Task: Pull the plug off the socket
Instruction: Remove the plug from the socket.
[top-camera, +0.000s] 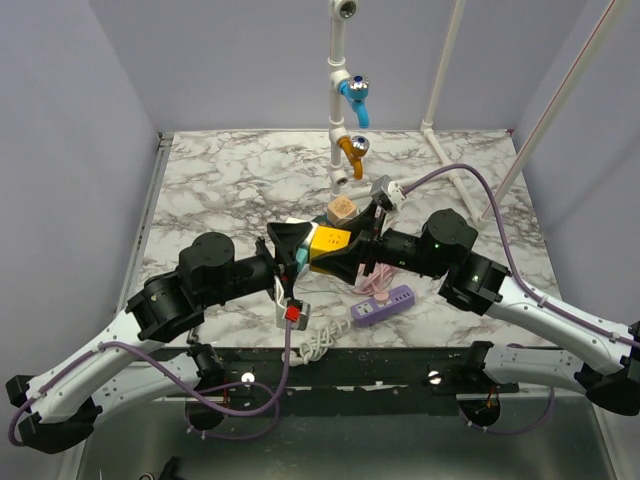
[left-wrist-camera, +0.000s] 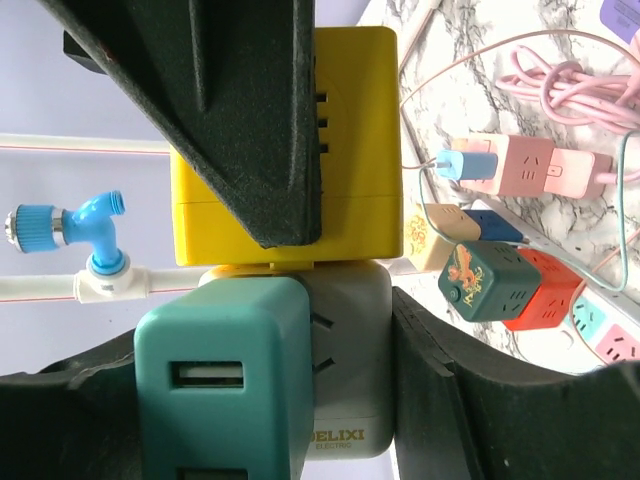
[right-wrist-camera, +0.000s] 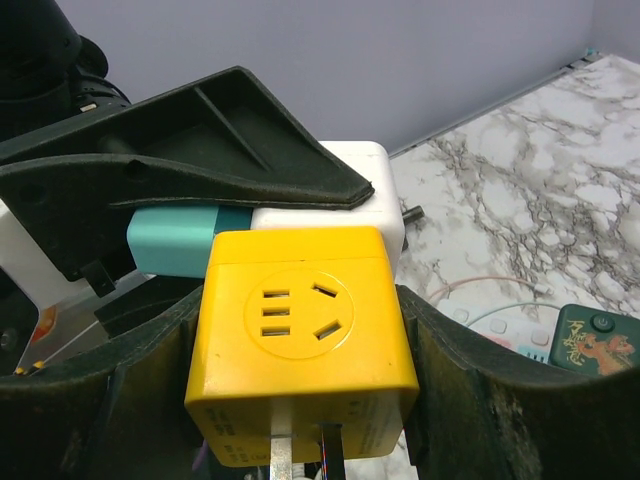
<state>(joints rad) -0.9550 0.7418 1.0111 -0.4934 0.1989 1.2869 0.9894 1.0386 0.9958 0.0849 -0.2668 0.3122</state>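
Observation:
The bare marble (top-camera: 430, 290) beside the purple power strip has open space where I can release the socket, so my right gripper will move away from the plug cube and down to it next.
A yellow socket cube (right-wrist-camera: 300, 330) (left-wrist-camera: 290, 170) (top-camera: 328, 244) is held off the table, and my right gripper (right-wrist-camera: 300, 345) (top-camera: 350, 255) is shut on its two sides. Pressed against its far face is a white-and-teal plug cube marked DELIXI (left-wrist-camera: 350, 360) (right-wrist-camera: 330, 190) (top-camera: 299, 254). My left gripper (left-wrist-camera: 270, 400) (top-camera: 288, 245) is shut on that cube, one pad (left-wrist-camera: 440, 390) flat on the white side. Metal prongs stick out of the yellow cube, away from the joint between the two cubes. The two grippers meet above the table's middle.
Below the cubes on the marble lie a purple power strip (top-camera: 383, 305), a pink strip with coiled cable (left-wrist-camera: 520, 165), a green cube (left-wrist-camera: 480, 280), a red-orange cube (left-wrist-camera: 540, 290) and a wooden block (top-camera: 342, 208). A pipe with blue (top-camera: 354, 95) and orange (top-camera: 352, 150) taps stands behind.

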